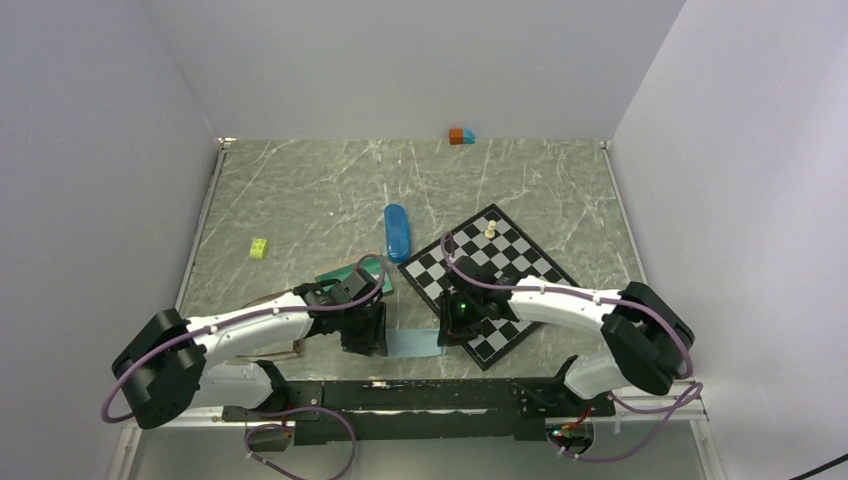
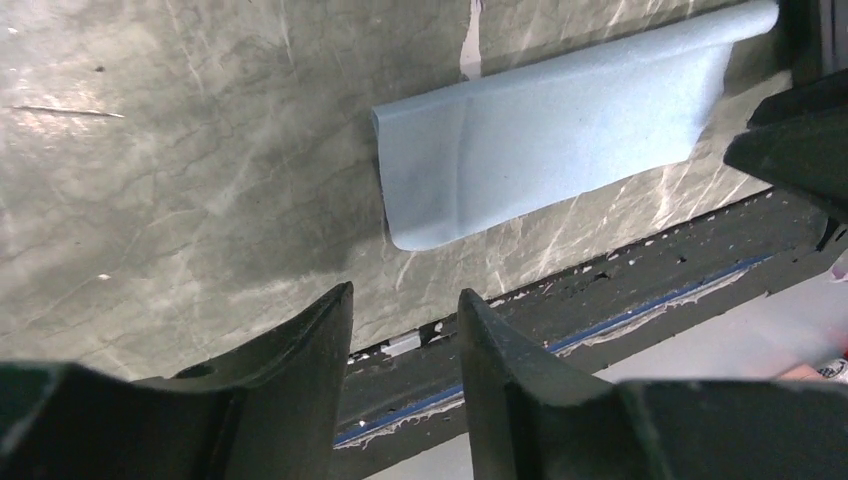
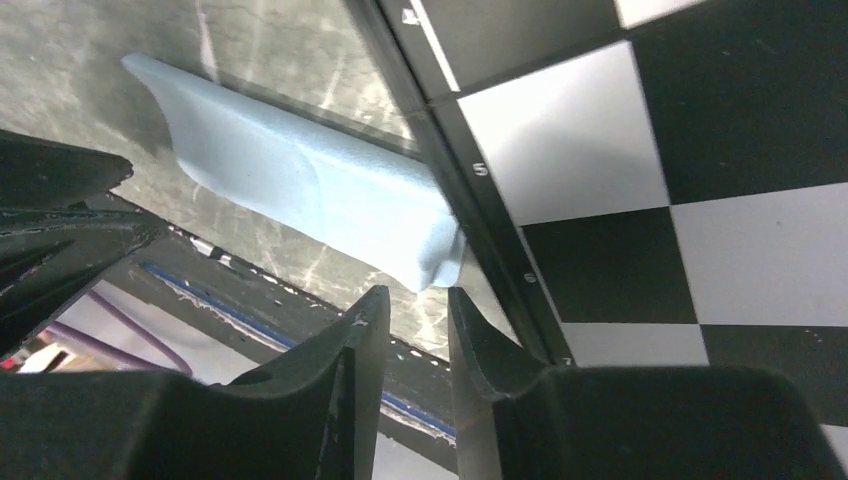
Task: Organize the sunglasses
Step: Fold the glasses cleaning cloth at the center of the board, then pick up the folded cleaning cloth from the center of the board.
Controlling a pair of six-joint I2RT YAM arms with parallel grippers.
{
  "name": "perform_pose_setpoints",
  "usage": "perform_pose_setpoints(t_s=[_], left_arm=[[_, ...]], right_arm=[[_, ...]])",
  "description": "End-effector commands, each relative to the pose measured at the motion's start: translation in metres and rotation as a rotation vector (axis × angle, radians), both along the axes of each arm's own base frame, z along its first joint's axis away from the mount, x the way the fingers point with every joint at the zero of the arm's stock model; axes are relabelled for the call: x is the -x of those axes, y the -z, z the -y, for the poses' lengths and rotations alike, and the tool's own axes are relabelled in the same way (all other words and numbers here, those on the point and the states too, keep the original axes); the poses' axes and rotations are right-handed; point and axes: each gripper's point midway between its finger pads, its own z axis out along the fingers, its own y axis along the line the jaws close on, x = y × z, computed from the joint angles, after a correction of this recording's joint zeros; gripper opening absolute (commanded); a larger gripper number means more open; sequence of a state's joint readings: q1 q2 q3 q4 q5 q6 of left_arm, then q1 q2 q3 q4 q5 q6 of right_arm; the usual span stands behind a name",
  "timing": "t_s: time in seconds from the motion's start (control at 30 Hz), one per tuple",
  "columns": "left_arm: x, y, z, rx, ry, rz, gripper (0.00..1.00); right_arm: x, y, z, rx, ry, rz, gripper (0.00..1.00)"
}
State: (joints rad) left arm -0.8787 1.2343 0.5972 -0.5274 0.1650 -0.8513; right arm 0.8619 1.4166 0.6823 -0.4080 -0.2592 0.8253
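The cloth's near corner needs to be between the fingers of my left gripper, so the gripper will move down and outward before it closes.
Of a rectangular, brown-edged frame I see only the edges (image 1: 288,352) poking out under my left arm; the rest is hidden. A folded light-blue cloth (image 1: 412,344) lies flat at the near table edge between my two grippers. My left gripper (image 2: 405,295) hovers just off the left end of the cloth (image 2: 550,140), open with nothing between its fingers. At the other end of the cloth (image 3: 310,190) my right gripper (image 3: 416,292) stands open by a narrower gap, its tips right beside that corner and holding nothing. From above, the left gripper (image 1: 370,343) and right gripper (image 1: 448,338) flank the cloth.
A blue capsule-shaped case (image 1: 397,232) lies mid-table. The chessboard (image 1: 520,262), carrying a pale chess piece (image 1: 490,230), lies under my right arm, its edge (image 3: 470,190) against the cloth. A teal-green flat object (image 1: 352,271), a yellow brick (image 1: 259,248) and orange-blue blocks (image 1: 461,136) are also there.
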Motion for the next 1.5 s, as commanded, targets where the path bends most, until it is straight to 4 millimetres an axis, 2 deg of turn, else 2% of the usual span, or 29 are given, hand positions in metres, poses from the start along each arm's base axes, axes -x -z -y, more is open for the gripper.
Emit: perform_pose_setpoints(t_s=[0.0, 0.1, 0.3, 0.63, 0.77, 0.93, 1.1, 1.2, 1.37, 1.47], left_arm=[[-0.015, -0.012, -0.001, -0.02, -0.037, 0.07, 0.5], [-0.023, -0.008, 0.001, -0.03, -0.059, 0.081, 0.49], [-0.033, 0.002, 0.007, -0.052, -0.088, 0.08, 0.42], [-0.029, 0.016, 0.021, -0.027, -0.078, 0.036, 0.33], [-0.028, 0.02, 0.021, -0.06, -0.071, 0.032, 0.27], [-0.028, 0.024, 0.011, -0.112, -0.09, 0.036, 0.21], [-0.028, 0.026, 0.003, -0.142, -0.113, 0.04, 0.15], [-0.032, 0.025, 0.009, -0.127, -0.11, 0.052, 0.0], [-0.035, 0.018, 0.012, -0.131, -0.088, 0.06, 0.0], [-0.038, 0.015, 0.008, -0.136, -0.097, 0.089, 0.0]], right_arm=[[-0.016, -0.019, -0.006, 0.045, -0.013, 0.128, 0.34], [-0.018, -0.015, -0.009, 0.055, -0.013, 0.14, 0.34], [-0.023, -0.004, -0.011, 0.132, -0.014, 0.166, 0.36], [-0.014, 0.013, -0.01, 0.199, -0.029, 0.144, 0.35], [-0.009, 0.017, -0.013, 0.21, -0.046, 0.137, 0.29], [-0.01, 0.024, -0.013, 0.234, -0.043, 0.143, 0.19], [-0.013, 0.02, -0.013, 0.226, -0.047, 0.167, 0.17], [-0.015, 0.014, -0.015, 0.199, -0.052, 0.194, 0.15], [-0.013, 0.013, -0.011, 0.204, -0.065, 0.202, 0.15], [-0.012, 0.01, -0.016, 0.169, -0.071, 0.205, 0.08]])
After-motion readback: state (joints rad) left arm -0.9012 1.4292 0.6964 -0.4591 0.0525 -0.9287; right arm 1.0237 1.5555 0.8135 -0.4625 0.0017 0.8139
